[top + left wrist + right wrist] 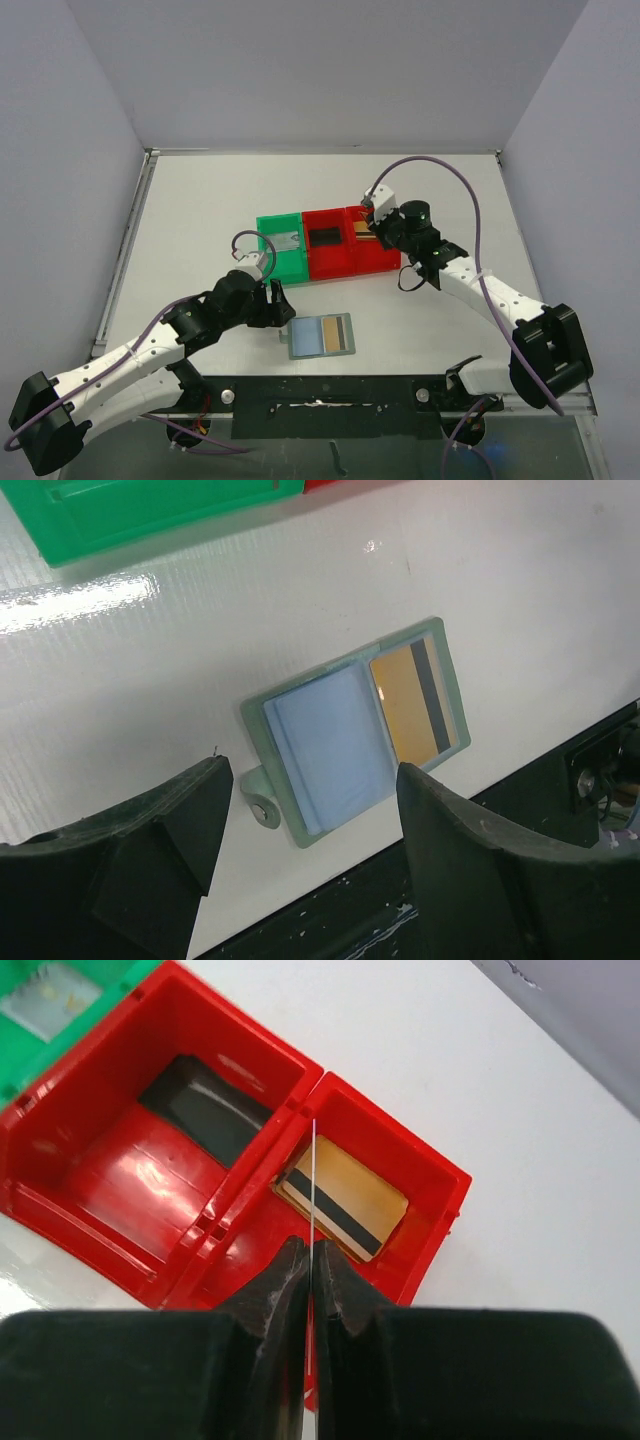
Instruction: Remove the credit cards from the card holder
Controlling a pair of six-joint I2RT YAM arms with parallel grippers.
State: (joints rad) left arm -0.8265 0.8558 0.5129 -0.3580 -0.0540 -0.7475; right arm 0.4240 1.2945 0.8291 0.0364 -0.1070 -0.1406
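I need to lower the thin card next with my right gripper into the small red bin below, which already holds a gold striped card, and release it there.
The grey-blue card holder [320,337] [330,750] lies flat near the table's front edge, with a gold, dark-striped credit card [339,334] [415,700] showing in its right part. My left gripper [281,305] [312,780] is open just left of and above the holder, touching nothing. My right gripper [370,224] [312,1255] is shut on a thin credit card [313,1175], seen edge-on, above the small red bin [432,1228]. Another gold striped card [350,1200] lies in that bin.
A black card [325,237] [205,1110] lies in the middle red bin [328,264] [110,1180]. A silver-grey card [288,241] [48,998] lies in the green bin [290,268] [150,515]. The black front rail [330,392] [450,880] runs just in front of the holder.
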